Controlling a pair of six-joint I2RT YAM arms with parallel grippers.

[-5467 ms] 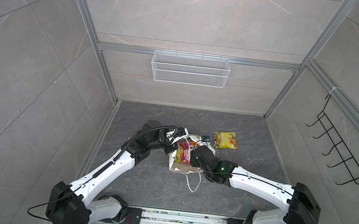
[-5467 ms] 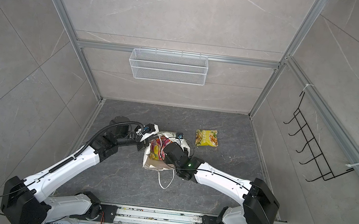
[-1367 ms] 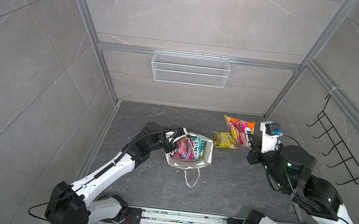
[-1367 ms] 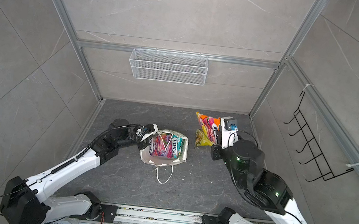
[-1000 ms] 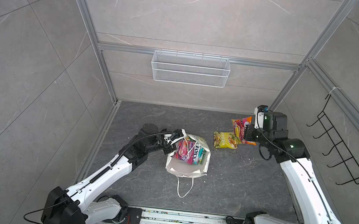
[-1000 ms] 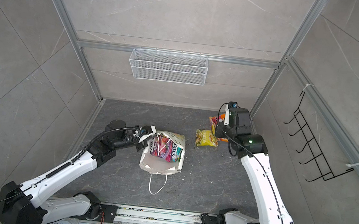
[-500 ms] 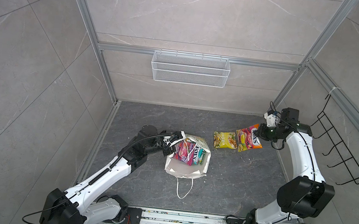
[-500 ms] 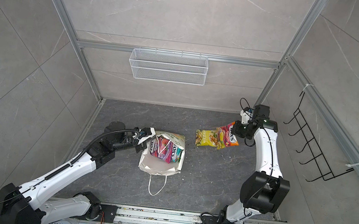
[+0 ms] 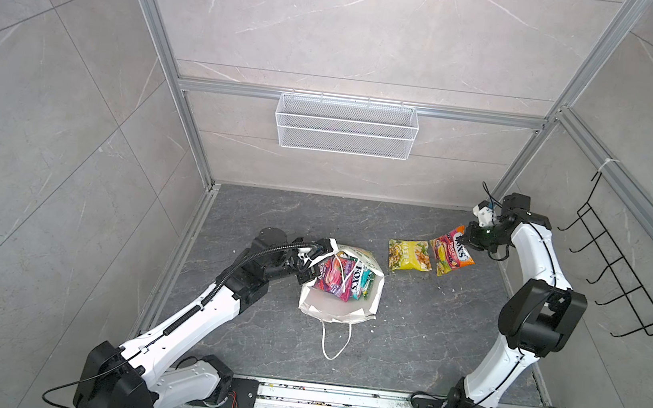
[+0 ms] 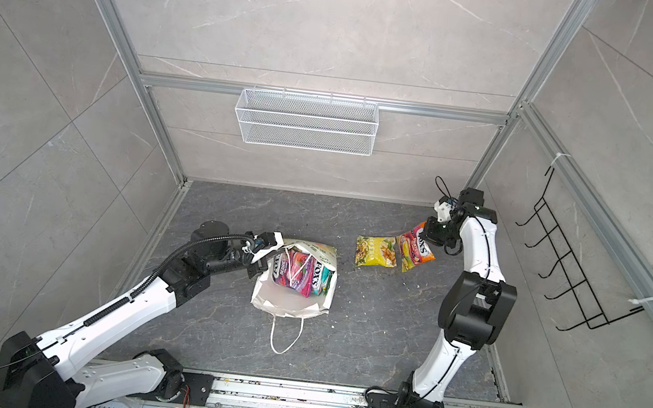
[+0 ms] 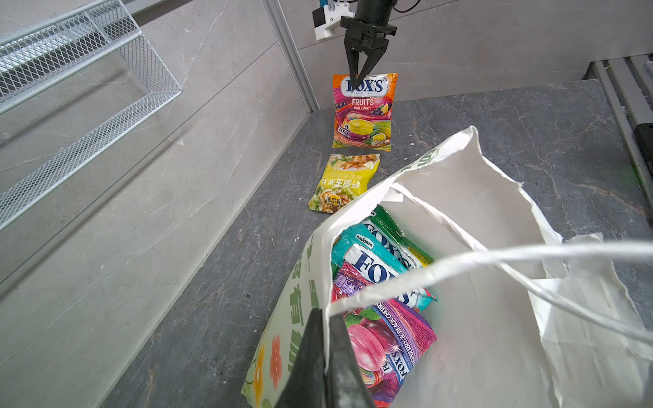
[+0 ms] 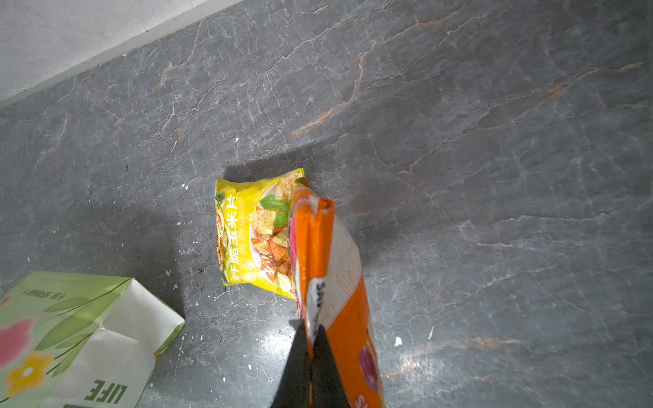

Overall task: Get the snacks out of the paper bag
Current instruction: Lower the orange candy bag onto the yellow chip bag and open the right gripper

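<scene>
My right gripper moves down next and lays the tilted orange-pink packet on the open floor below, beside the yellow packet. Then it releases the orange-pink packet's top edge.
The paper bag [image 9: 339, 311] [image 10: 288, 303] stands open mid-floor, with several FOX'S snacks [image 9: 343, 276] [image 11: 381, 282] in purple, teal and green inside. My left gripper [image 9: 316, 260] [image 11: 327, 318] is shut on the bag's rim beside the cord handle. At the back right my right gripper [image 9: 466, 240] [image 12: 311, 328] is shut on the top edge of an orange-pink FOX'S packet [image 9: 451, 255] [image 11: 364, 113]. That packet hangs tilted, its lower end at the floor. It sits right next to a yellow packet [image 9: 409, 255] [image 12: 247, 233] lying flat.
A white wire-mesh basket [image 9: 345, 132] hangs on the back wall. A black hook rack [image 9: 617, 280] is on the right wall. The bag's loose cord handle [image 9: 336, 342] trails toward the front rail. The right arm stands close to the back right corner post.
My right arm has carried the orange-pink packet from above the floor down to the right of the yellow packet. The left gripper keeps its hold on the bag's rim.
</scene>
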